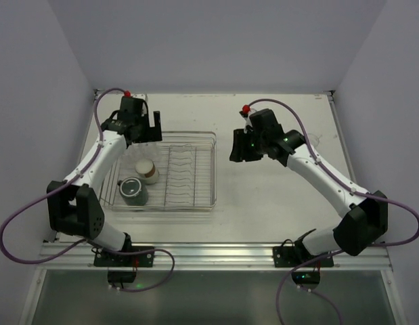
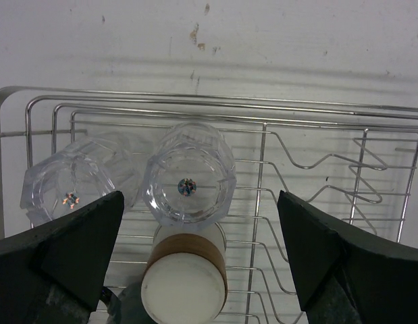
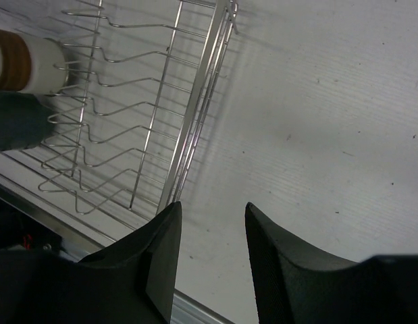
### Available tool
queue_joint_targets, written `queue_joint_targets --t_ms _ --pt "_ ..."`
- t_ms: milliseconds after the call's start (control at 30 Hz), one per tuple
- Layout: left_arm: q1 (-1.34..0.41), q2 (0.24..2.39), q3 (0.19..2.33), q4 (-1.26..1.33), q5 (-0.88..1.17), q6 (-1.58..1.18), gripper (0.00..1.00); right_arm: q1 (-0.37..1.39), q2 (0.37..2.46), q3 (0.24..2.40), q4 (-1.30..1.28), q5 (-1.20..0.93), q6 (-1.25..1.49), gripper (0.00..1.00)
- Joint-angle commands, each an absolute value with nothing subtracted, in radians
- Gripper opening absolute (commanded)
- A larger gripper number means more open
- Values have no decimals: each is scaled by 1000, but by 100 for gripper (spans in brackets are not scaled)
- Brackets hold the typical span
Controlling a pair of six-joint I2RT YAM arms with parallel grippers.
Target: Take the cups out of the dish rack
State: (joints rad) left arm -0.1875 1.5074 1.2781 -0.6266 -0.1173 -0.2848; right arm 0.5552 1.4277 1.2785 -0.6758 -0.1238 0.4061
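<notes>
My left gripper lowers onto the clear tumbler nearer the plate-slot wires next, a finger passing down each side, since the tumbler's base lies between my open fingers.
The silver wire dish rack [image 1: 192, 169] sits left of centre. In it lie two clear tumblers [image 2: 188, 181] [image 2: 65, 194], side by side with their bases toward the camera. The cream cup with a brown band [image 2: 186, 278] is just in front of them, and the dark grey-green mug [image 1: 134, 191] is nearest. My left gripper [image 2: 201, 197] is open wide and empty. It hovers above the rack's far left corner, over the right tumbler and cream cup. My right gripper [image 3: 213, 206] is open and empty, over bare table right of the rack.
The rack's plate-slot wires [image 3: 107, 108] fill its right half, and its right rim [image 3: 195, 115] is close to the right gripper. White walls enclose the table at the back and sides. A metal rail [image 1: 209, 254] runs along the near edge.
</notes>
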Motion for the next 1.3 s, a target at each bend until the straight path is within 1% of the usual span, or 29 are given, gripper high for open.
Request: queue_joint_targets --t_ms 0,333,667,767,1267 --pt "-160 1543 1336 -646 -54 -226 100 560 1394 1267 -623 -158 393 45" --pt "-117 1592 1310 -635 -22 -206 100 560 1397 1258 -606 -166 390 46" --pt "-112 1644 1292 -626 -5 -195 95 560 1384 1241 -600 -160 390 46" --pt "-114 1654 1293 -637 -5 -187 92 560 1382 1232 -594 -161 390 46" --pt "-114 1658 1279 -644 -5 -176 89 560 1381 1216 -586 -169 390 46"
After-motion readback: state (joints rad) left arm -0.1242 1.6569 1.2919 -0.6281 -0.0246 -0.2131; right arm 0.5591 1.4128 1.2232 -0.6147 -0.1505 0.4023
